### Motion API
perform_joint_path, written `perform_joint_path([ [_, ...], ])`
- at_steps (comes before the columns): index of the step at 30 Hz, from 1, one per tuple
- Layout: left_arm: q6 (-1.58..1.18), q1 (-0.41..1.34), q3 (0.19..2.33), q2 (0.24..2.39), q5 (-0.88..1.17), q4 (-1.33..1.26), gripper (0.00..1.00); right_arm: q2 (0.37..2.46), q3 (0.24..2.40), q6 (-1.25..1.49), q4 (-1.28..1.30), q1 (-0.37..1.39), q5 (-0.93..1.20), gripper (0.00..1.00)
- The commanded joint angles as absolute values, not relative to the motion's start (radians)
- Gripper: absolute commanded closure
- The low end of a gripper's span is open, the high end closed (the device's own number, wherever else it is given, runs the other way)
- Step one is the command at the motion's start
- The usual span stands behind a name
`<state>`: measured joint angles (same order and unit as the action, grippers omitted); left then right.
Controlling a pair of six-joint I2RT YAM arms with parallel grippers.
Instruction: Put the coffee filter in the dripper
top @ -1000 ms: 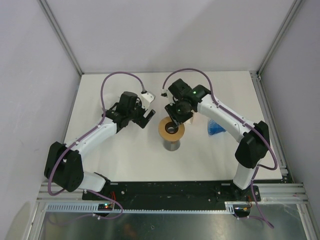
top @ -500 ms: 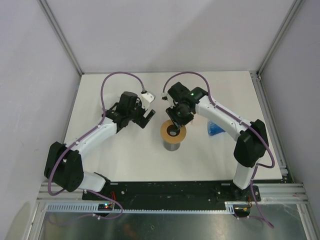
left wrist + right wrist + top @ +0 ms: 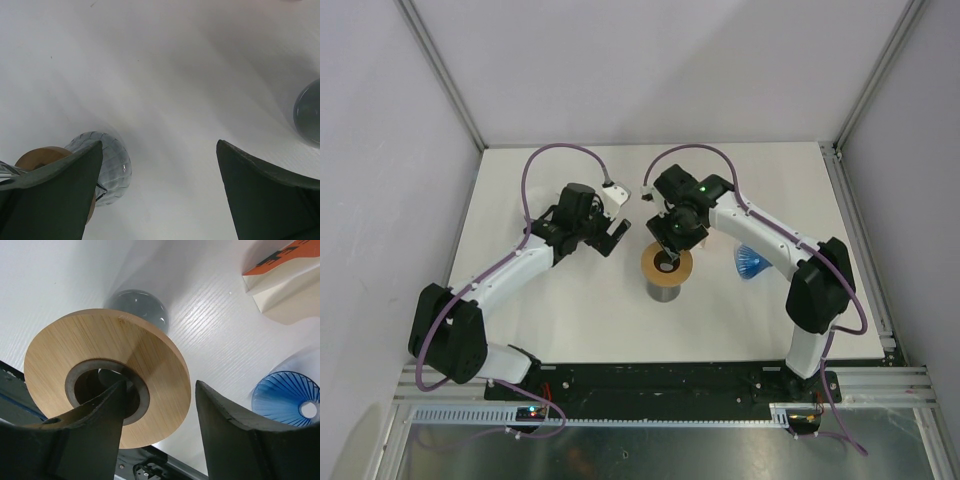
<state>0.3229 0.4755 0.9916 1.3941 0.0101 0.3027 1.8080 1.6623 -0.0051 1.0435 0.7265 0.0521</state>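
Note:
My right gripper lifts off the wooden ring [image 3: 107, 375] next, since the ring stands empty. Then it moves across to the blue dripper and lowers onto the dripper's wide rim.
The blue ribbed glass dripper [image 3: 752, 264] lies on the white table right of centre; it also shows in the right wrist view [image 3: 286, 397]. A folded white paper with orange print, seemingly the coffee filter [image 3: 282, 275], lies beyond it; in the top view the right arm hides it. My right gripper [image 3: 669, 247] [image 3: 160, 386] is open and empty. It hangs over a wooden ring [image 3: 107, 375], one finger above the hole and one outside the rim. My left gripper [image 3: 616, 236] [image 3: 160, 150] is open and empty, left of the ring.
The wooden ring [image 3: 666, 265] sits on top of a glass carafe [image 3: 109, 164] in the middle of the table. A greyish round glass thing [image 3: 307, 112] shows at the right edge of the left wrist view. Grey walls enclose the table.
My right gripper has shifted slightly down, over the wooden ring, uncovering more of the blue dripper. The left arm has not moved.

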Motion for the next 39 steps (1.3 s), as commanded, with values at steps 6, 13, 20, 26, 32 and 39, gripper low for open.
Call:
perform_joint_path([
  [6,0.341,0.481,1.031,1.392,0.004,0.294,0.0,1.752,1.695,-0.024,1.026,0.73,0.081,0.34],
  [13,0.341,0.482,1.031,1.388,0.005,0.293,0.0,1.622,1.663,0.034,0.998,0.654,0.037,0.31],
  [20,0.341,0.481,1.031,1.388,0.008,0.293,0.0,1.404,1.458,0.197,0.884,0.503,-0.398,0.24],
  [26,0.341,0.481,1.031,1.389,0.012,0.294,0.0,1.458,1.341,0.266,0.976,0.479,-0.656,0.23],
  [32,0.341,0.482,1.029,1.388,0.007,0.294,0.0,1.569,1.285,0.279,0.968,0.495,-0.665,0.24],
  [39,0.344,0.482,1.028,1.385,0.005,0.293,0.0,1.711,1.263,0.263,0.923,0.48,-0.697,0.38],
])
